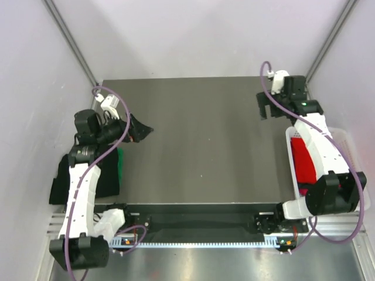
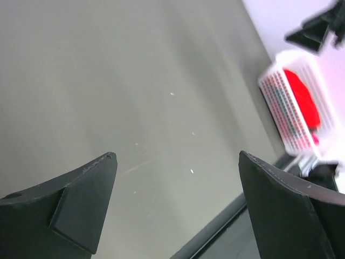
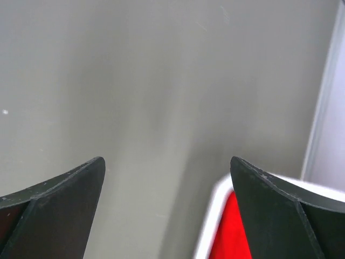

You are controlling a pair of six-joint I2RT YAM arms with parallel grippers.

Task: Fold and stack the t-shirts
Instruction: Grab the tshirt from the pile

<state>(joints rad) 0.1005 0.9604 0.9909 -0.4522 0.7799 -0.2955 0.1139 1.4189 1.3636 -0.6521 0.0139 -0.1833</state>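
My right gripper moves back and down onto the red t-shirt (image 1: 303, 159) next, since it lies in the basket (image 1: 340, 136) below the gripper, to its right in the top view.
A bright red t-shirt (image 1: 303, 159) lies bunched in the white mesh basket (image 1: 340, 136) at the right edge of the table; it also shows in the left wrist view (image 2: 304, 102) and the right wrist view (image 3: 229, 237). A black t-shirt (image 1: 61, 184) with a green t-shirt (image 1: 120, 164) under it lies at the left edge, under the left arm. My left gripper (image 1: 142, 132) is open and empty above the table's left part. My right gripper (image 1: 270, 109) is open and empty above the far right of the table, just beyond the basket. No magenta-pink shirt shows clearly.
The dark table top (image 1: 205, 140) spans the middle. White walls close in on the left, back and right. The basket (image 2: 288, 116) stands against the right wall. A black rail (image 1: 199, 221) with the arm bases runs along the near edge.
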